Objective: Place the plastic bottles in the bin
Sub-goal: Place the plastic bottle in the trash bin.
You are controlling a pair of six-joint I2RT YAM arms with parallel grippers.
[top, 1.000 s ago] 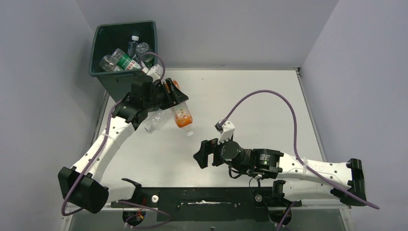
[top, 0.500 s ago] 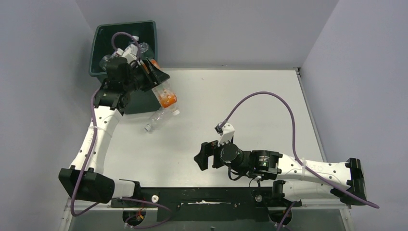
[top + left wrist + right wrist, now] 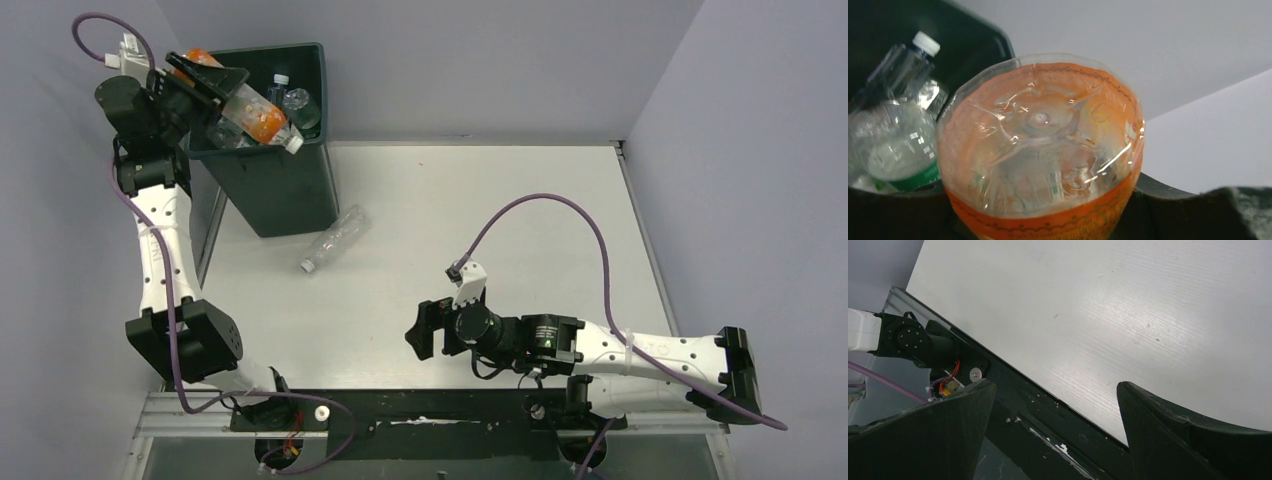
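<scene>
The orange bottle's white cap still reaches the bin's near rim, so the robot's left gripper will move outward over the bin's open top (image 3: pixel 258 72) (image 3: pixel 955 52) to let the bottle go.
My left gripper (image 3: pixel 214 86) is shut on an orange bottle (image 3: pixel 256 116) and holds it tilted over the open top of the dark green bin (image 3: pixel 275 190), its white cap pointing out over the bin's front rim. The left wrist view is filled by the orange bottle's base (image 3: pixel 1040 145), with clear bottles (image 3: pixel 898 130) lying inside the bin behind it. A clear bottle (image 3: pixel 335 238) lies on its side on the table just right of the bin. My right gripper (image 3: pixel 418 328) hovers open and empty near the table's front edge, fingers (image 3: pixel 1168 430) wide apart.
The bin stands at the table's (image 3: pixel 520 220) back left corner against the grey walls. Several bottles (image 3: pixel 293 101) lie in the bin. A black base rail (image 3: pixel 1013 395) runs along the near edge under my right gripper.
My left arm has swung up and to the left, carrying the orange bottle from above the table to over the bin. The right arm has barely moved.
</scene>
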